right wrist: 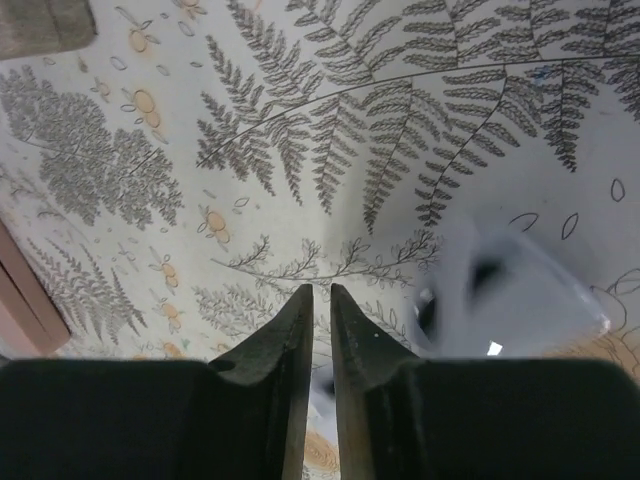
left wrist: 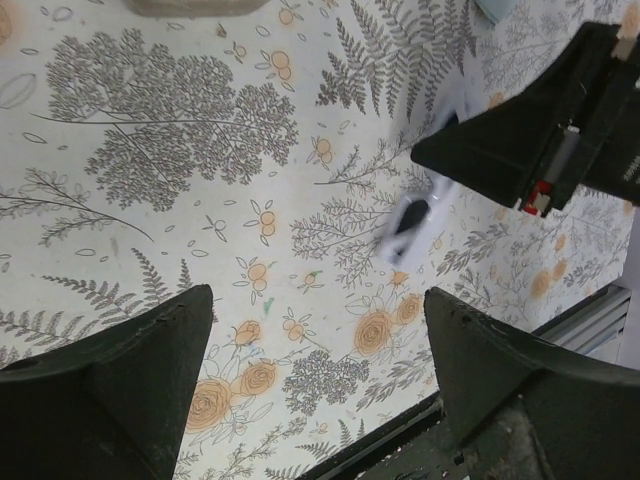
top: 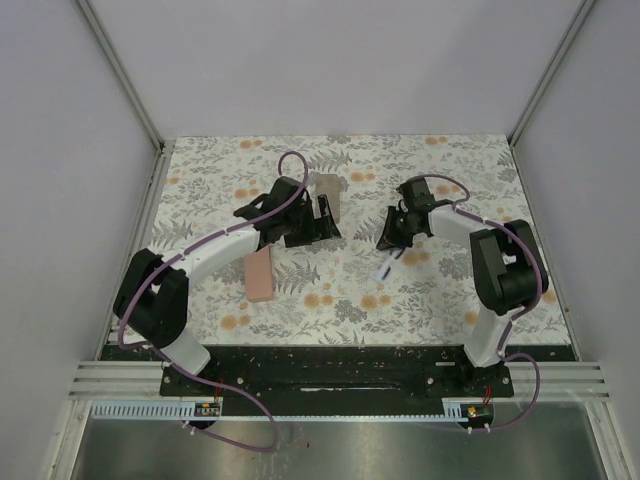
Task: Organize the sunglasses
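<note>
The near end of the tan case (left wrist: 197,5) is still beyond my left gripper's open fingers. My left gripper will move outward next, then lower its open fingers on both sides of that end.
The white-framed sunglasses (top: 384,268) hang blurred just under my right gripper (top: 388,243), right of the table's middle. In the right wrist view its jaws (right wrist: 322,290) are almost together on a thin white part of the frame. The rest of the pair (right wrist: 500,290) swings beside the right finger. The left wrist view shows the same sunglasses (left wrist: 408,228) dangling at the tip of the right gripper (left wrist: 432,155). My left gripper (top: 318,225) hovers near the centre, wide open (left wrist: 320,300), with only floral tablecloth between its fingers.
A tan case (top: 328,192) lies just behind the left gripper. A pink case (top: 260,272) sits under the left forearm. A light blue cloth (top: 378,300) rests behind the right gripper. White walls close the table's back and sides.
</note>
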`<state>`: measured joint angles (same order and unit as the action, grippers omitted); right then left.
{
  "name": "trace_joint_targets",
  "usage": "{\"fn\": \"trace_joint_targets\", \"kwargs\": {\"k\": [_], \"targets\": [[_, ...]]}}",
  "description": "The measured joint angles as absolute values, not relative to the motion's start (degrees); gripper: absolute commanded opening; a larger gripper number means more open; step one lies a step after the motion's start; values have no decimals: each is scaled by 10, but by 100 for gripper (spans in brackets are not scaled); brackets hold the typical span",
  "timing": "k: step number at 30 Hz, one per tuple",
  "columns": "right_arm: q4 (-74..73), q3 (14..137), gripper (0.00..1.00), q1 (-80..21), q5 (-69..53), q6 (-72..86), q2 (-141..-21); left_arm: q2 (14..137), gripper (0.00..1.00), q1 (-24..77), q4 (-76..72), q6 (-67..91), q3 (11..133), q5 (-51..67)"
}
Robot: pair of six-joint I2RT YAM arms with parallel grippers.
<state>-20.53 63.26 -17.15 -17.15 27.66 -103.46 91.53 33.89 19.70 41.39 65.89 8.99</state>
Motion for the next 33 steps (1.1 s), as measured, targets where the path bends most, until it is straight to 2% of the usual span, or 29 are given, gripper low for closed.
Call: {"fn": "trace_joint_targets", "kwargs": {"k": [3, 11, 14, 19, 26, 27, 33], "targets": [[-196, 635, 19, -173, -159, 273, -1059, 934, 88, 355, 197, 409, 665, 93], [-201, 618, 43, -173, -155, 270, -1034, 1023, 86, 404, 199, 394, 717, 102], [-222, 616, 53, -173, -146, 264, -990, 1030, 87, 408, 208, 392, 734, 99], [-256, 615, 78, -173, -116, 248, -891, 1030, 93, 407, 229, 387, 764, 68], [-288, 533, 87, -172, -39, 255, -724, 1038, 99, 376, 311, 373, 832, -21], [-300, 521, 99, -173, -21, 260, -702, 1044, 99, 368, 320, 371, 848, -32], [-362, 488, 100, -172, 56, 295, -627, 1133, 99, 342, 367, 346, 982, -86]]}}
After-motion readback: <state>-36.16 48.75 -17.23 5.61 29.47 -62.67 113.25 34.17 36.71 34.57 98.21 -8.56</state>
